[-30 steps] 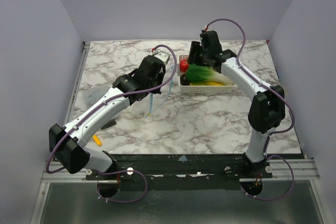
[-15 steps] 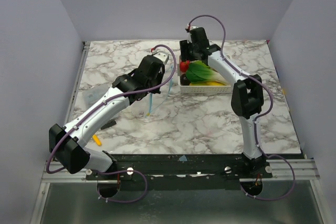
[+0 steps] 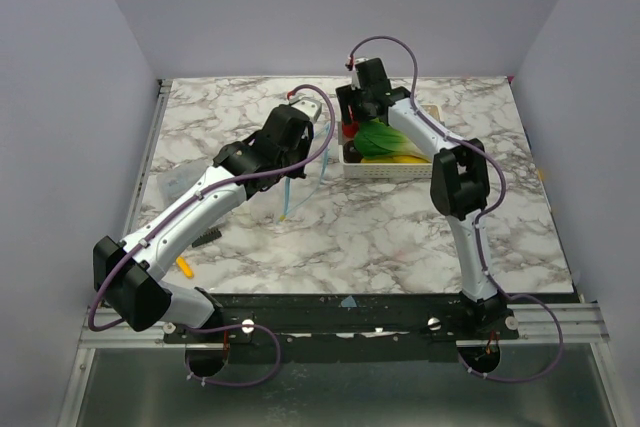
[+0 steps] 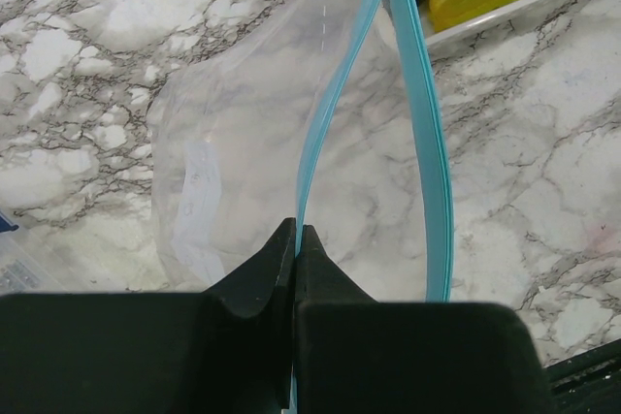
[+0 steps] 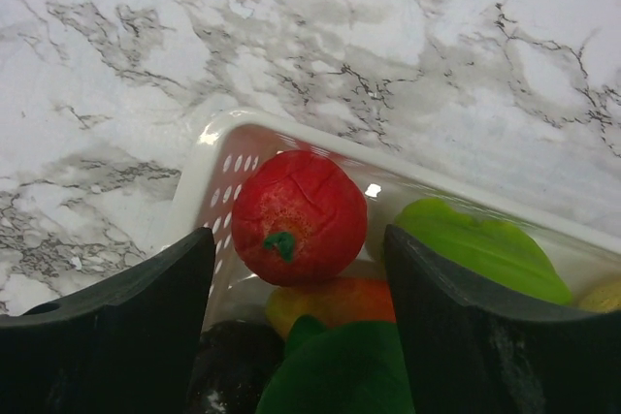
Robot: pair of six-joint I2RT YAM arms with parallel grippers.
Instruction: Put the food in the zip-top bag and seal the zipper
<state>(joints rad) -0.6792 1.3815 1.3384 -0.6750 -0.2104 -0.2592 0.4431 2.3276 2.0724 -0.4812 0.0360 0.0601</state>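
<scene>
My right gripper is still above the tomato with its fingers open. It will next move down over the red tomato (image 3: 349, 130) (image 5: 299, 212) in the basket's corner and close.
My left gripper (image 4: 296, 232) is shut on one side of the light blue zipper (image 4: 428, 143) of the clear zip-top bag (image 4: 233, 133). The bag's mouth gapes and it hangs over the marble top, seen from above below my left gripper (image 3: 312, 117). The food lies in a white perforated basket (image 3: 392, 171). My right gripper (image 5: 299, 233) is open just above a red tomato (image 5: 299, 212) at the basket's left end, one finger on each side, not touching it. Around the tomato lie a light green piece (image 5: 485, 244), an orange-yellow fruit (image 5: 335, 302), a dark purple one (image 5: 228, 361) and a dark green one (image 5: 340, 375).
A small orange item (image 3: 185, 267) lies near the left arm's base, and a clear packet (image 3: 172, 185) sits at the table's left edge. The basket's rim (image 5: 209, 157) curves just under my right gripper's left finger. Grey walls close in the table on three sides.
My right arm has swung left over the basket to its left end, above the tomato, and its jaws have widened. The left arm and the bag have not moved.
</scene>
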